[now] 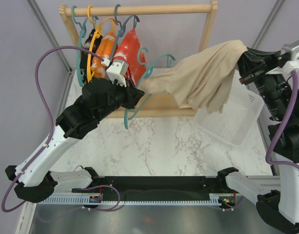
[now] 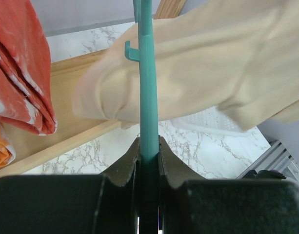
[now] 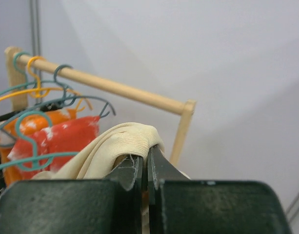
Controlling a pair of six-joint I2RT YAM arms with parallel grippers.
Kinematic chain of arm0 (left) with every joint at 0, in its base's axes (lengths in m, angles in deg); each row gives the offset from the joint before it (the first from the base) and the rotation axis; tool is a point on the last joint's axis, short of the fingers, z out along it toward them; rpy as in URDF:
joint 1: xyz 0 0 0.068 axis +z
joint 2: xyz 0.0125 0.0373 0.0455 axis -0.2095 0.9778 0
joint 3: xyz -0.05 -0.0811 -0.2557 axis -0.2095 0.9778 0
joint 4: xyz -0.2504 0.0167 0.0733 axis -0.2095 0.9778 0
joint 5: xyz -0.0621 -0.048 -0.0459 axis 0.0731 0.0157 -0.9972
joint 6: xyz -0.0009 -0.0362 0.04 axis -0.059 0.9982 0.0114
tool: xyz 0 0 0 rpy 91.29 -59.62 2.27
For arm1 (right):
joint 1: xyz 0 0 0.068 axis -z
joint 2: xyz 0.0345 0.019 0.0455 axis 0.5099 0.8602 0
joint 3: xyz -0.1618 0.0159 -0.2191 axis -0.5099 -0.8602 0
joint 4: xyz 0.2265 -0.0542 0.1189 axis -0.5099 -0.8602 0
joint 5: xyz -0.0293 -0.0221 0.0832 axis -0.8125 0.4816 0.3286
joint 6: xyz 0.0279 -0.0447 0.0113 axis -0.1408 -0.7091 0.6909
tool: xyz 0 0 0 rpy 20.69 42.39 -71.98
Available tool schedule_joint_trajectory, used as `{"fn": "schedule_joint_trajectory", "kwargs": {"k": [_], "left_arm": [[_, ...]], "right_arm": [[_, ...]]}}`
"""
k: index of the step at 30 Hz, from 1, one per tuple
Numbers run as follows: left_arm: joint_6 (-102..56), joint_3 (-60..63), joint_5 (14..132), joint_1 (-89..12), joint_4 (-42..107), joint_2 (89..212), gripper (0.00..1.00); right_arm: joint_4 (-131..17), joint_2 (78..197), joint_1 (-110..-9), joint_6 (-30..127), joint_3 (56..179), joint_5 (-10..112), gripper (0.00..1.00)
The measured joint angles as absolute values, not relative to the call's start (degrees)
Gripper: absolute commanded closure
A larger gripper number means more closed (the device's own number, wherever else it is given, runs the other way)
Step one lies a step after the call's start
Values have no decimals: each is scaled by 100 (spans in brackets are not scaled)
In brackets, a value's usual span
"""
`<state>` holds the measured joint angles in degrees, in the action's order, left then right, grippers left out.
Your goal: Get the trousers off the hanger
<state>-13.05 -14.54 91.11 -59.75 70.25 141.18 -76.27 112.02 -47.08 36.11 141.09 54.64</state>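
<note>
The beige cloth still crosses the teal hanger, so my right gripper must draw away, then lower over the plastic basket below it and release.
The beige trousers stretch in the air between my two grippers, off the rack. My left gripper is shut on a teal hanger, whose bar runs up in front of the beige cloth in the left wrist view. My right gripper is shut on the other end of the beige trousers. The red trousers with white flecks and the orange trousers hang on the wooden rack. The black pair hangs at the far left, mostly hidden.
A clear plastic basket lies on the marble table at the right, under the beige cloth. The rack's wooden base runs behind the left gripper. Several hangers crowd the rail's left end.
</note>
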Motion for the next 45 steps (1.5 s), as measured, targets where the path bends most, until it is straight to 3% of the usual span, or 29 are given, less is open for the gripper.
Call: {"fn": "schedule_joint_trajectory", "kwargs": {"k": [15,34,45], "left_arm": [[-1568,-1334,9214,-5971,7034,13862,98],[-1821,-1334,9137,-5971,7032,13657,98],[-1889,-1332,9100,-5971,7032,13569,98]], "right_arm": [[-7537,11626,-4623,2798,15349,3963,100],[-7848,10708,-4503,2291,12641,2793,100],[-7826,10746,-3895,2462,12094,2450,100]]}}
